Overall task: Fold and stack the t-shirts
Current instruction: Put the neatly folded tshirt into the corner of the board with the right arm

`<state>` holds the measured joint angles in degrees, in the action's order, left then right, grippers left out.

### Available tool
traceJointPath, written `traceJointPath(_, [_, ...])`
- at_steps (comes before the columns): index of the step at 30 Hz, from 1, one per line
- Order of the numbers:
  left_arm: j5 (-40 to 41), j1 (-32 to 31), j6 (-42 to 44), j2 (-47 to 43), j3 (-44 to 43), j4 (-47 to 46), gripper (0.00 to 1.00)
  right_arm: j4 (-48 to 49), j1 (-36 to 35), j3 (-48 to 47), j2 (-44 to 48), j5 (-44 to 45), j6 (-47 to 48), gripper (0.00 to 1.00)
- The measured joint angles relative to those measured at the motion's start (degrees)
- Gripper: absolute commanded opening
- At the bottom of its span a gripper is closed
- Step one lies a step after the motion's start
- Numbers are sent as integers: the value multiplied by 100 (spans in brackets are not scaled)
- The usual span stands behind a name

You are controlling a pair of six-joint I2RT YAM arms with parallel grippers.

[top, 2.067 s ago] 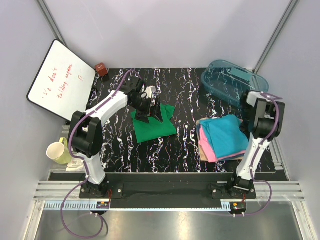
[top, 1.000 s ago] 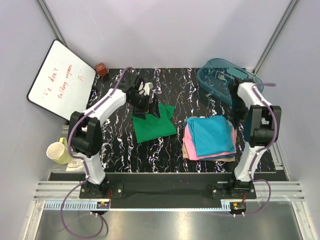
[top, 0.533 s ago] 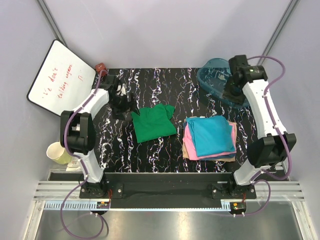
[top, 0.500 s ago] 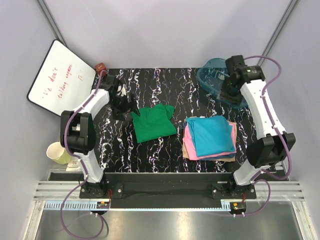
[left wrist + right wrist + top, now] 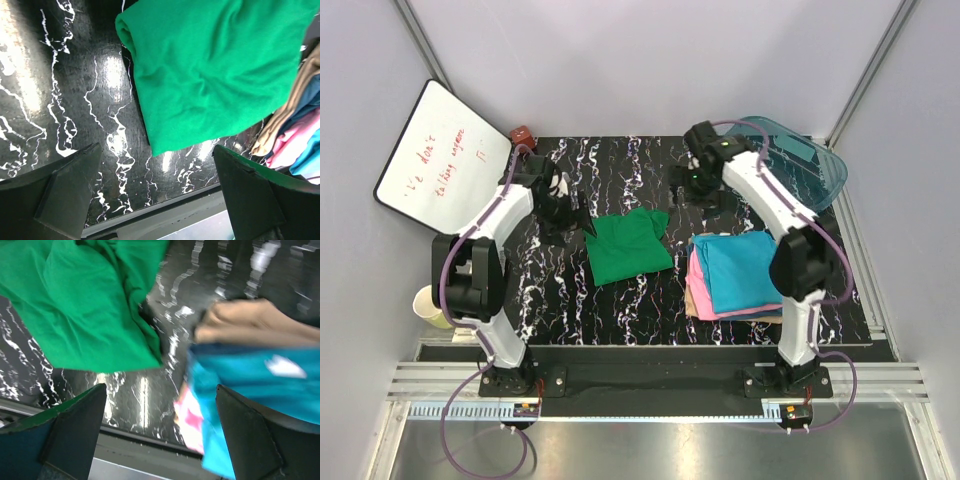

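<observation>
The robot's right gripper needs to go down and to the left in the top view next, onto the green shirt's side by the stack point(image 5: 648, 236) point(image 5: 126, 302), because the green shirt isn't stacked.
A bright green t-shirt point(image 5: 628, 245) lies folded at the table's middle, also showing in the left wrist view point(image 5: 215, 70) and the right wrist view point(image 5: 85, 305). To its right sits a stack: a teal-blue t-shirt point(image 5: 748, 265) on a pink one point(image 5: 700, 285) over a tan one point(image 5: 692, 300). My left gripper point(image 5: 575, 220) hovers open just left of the green shirt, its fingers point(image 5: 65, 190) empty. My right gripper point(image 5: 698, 195) hangs open behind the gap between shirt and stack, with teal cloth point(image 5: 260, 385) below its right finger.
A clear teal plastic tub point(image 5: 800, 165) stands at the back right corner. A whiteboard point(image 5: 440, 160) leans off the table's left side, with a small red object point(image 5: 522, 135) behind it and a pale mug point(image 5: 428, 305) near the left arm's base.
My right arm has swung left from the tub to the table's middle, and its jaws have opened. The left gripper has drifted slightly left off the green shirt.
</observation>
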<state>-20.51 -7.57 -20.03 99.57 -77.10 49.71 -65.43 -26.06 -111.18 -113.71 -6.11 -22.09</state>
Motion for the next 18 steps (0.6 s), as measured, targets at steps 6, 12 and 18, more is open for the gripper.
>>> traceJointPath(6, [20, 15, -11, -125, 0, 55, 99, 188, -273, -455, -1154, -260, 144, 94])
traceJointPath(12, [48, 15, -22, -208, 79, 118, 99, 291, -350, -769, -1751, -466, 216, 94])
traceJointPath(18, [105, 15, -59, -286, 175, 149, 99, 367, -505, -776, -2006, -634, 236, 94])
